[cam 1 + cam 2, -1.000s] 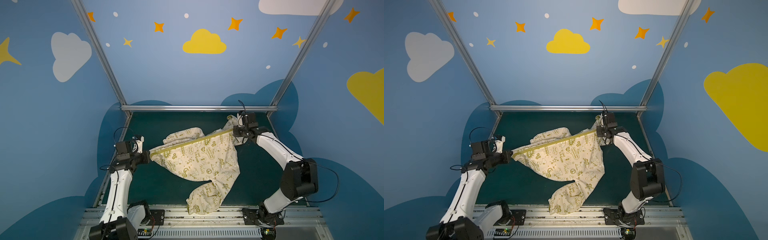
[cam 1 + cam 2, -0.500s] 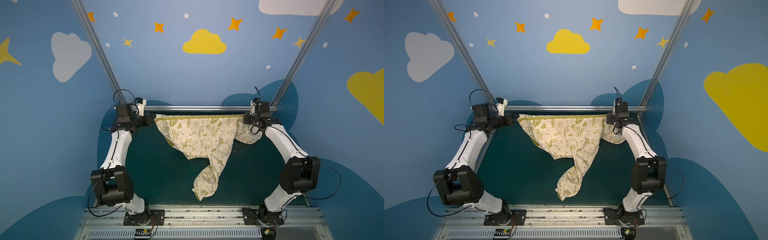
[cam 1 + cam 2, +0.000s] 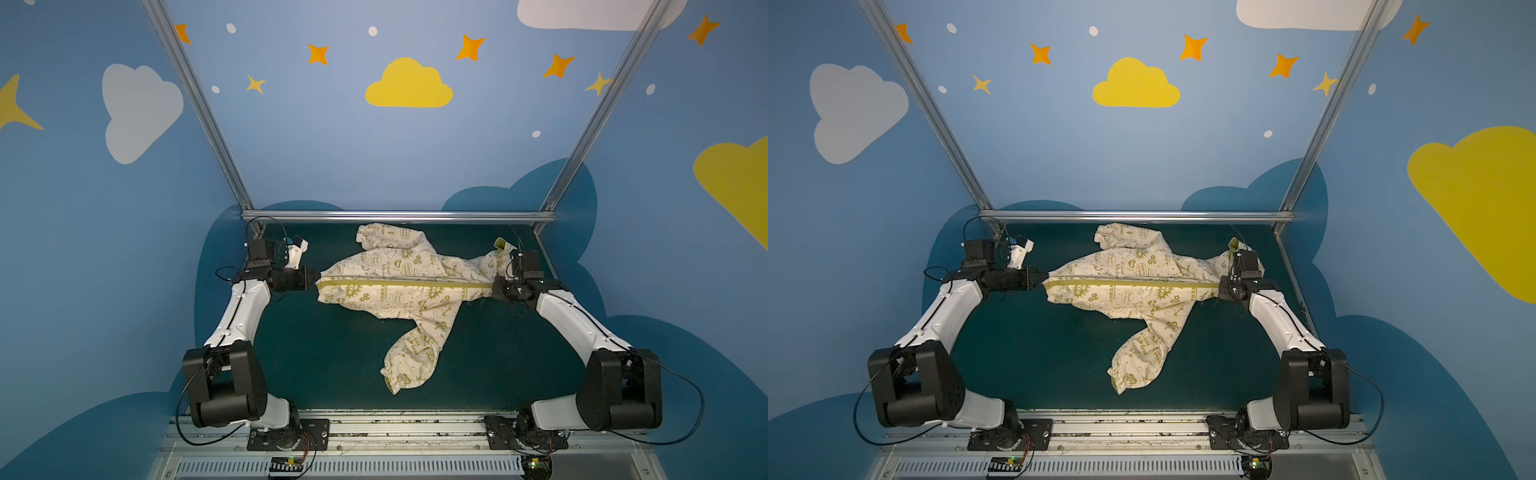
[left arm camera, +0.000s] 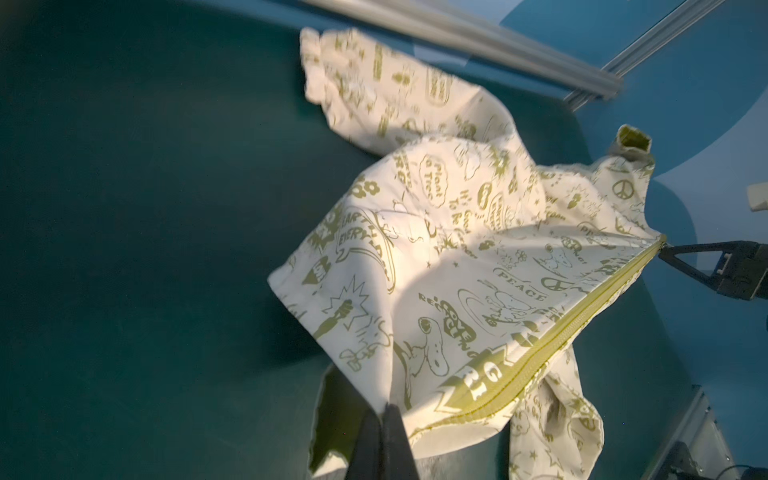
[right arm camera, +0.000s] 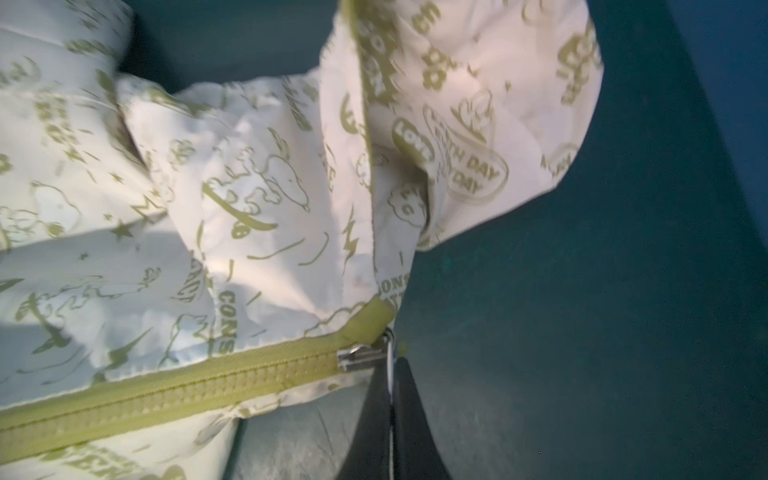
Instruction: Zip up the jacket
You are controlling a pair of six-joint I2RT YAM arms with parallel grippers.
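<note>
My left gripper lowers the jacket's hem corner back toward the bare green mat below it next and releases the hem corner, since the zipper is closed.
The cream jacket with olive-green print is stretched sideways across the green mat, taut between both grippers. Its olive zipper tape runs closed from end to end. My left gripper is shut on the hem corner beside the zipper's end. My right gripper is shut on the metal zipper pull, just beyond the slider at the collar. One sleeve trails toward the front; the other sleeve lies toward the back.
An aluminium rail crosses the back of the mat, with slanted frame posts at both back corners. The arm bases sit on the front metal rail. Blue painted walls close in both sides.
Both grippers stayed shut on the jacket. They moved it from a slant toward the back rail, then brought it forward, level and taut over the mat.
</note>
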